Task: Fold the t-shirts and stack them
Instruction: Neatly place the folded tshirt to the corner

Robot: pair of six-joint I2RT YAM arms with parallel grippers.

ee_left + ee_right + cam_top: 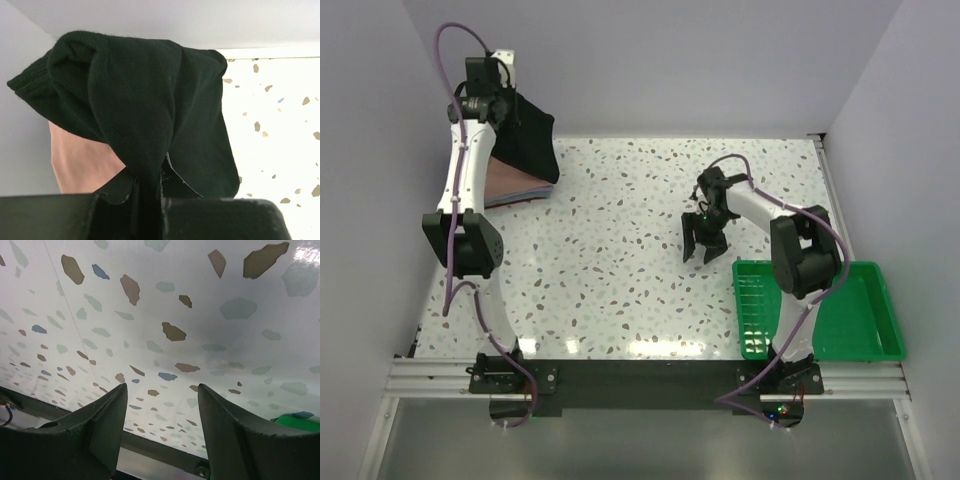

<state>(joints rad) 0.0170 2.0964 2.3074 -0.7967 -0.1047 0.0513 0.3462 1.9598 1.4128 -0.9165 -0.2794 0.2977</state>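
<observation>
The left gripper will go down and to the left in the top view next, over the stack, since salmon-pink still shows uncovered beside the black t-shirt.
A folded black t-shirt hangs from my left gripper, raised at the far left corner above a stack of folded t-shirts with salmon-pink and bluish layers showing. In the left wrist view the black t-shirt drapes over the shut jaws of the left gripper, and the salmon-pink t-shirt shows below it. My right gripper hovers open over the bare middle of the table, jaws pointing down. Nothing lies between the right gripper fingers.
A green plastic tray sits at the near right, beside the right arm's base. White walls close in the table at the back and both sides. The speckled tabletop spreads between the two arms.
</observation>
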